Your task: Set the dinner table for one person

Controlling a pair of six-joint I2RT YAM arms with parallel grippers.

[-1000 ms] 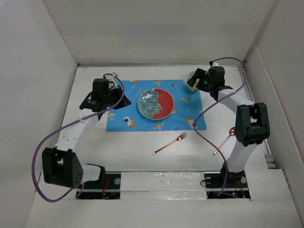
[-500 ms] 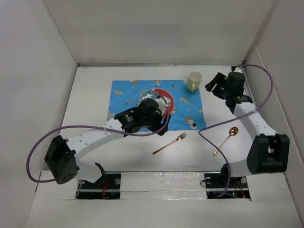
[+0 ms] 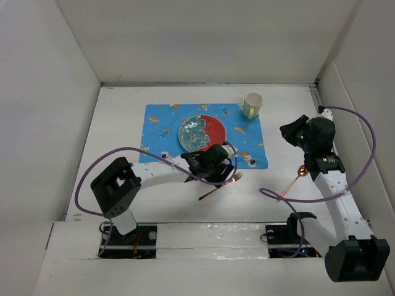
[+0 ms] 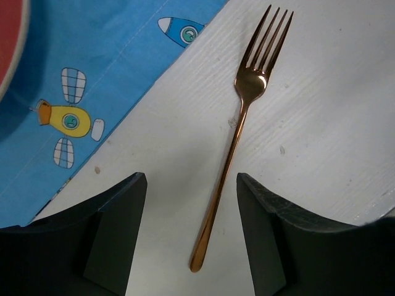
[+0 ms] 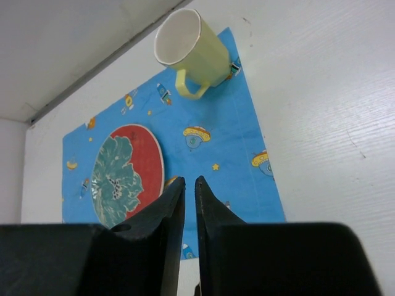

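Observation:
Next, my left gripper moves down and toward the fork's teeth, onto the middle of the copper fork's handle (image 3: 218, 187) (image 4: 227, 166), since only the handle's end lies between my fingers.
The white dinner table (image 3: 117, 123) carries a blue cartoon mat (image 3: 160, 123) with a red and teal plate (image 3: 202, 133) and a pale yellow cup (image 3: 252, 105) on it. A copper fork (image 4: 237, 132) lies on the bare table just off the mat's near edge. My left gripper (image 4: 191, 185) hovers open over it, the handle's end lying between the fingers without touching them. A copper spoon (image 3: 293, 184) lies to the right. Above and right of the mat, my right gripper (image 5: 190, 182) has its fingers almost together and holds nothing.
White walls (image 3: 62, 74) box the table in on the left, back and right. Purple cables (image 3: 364, 132) loop from both arms, and the right one crosses near the spoon. The right arm (image 3: 336, 185) stretches along the table's right side.
My left arm swung from the mat's left edge across to the fork, and its gripper opened. My right gripper left the cup, drew back to the right and closed.

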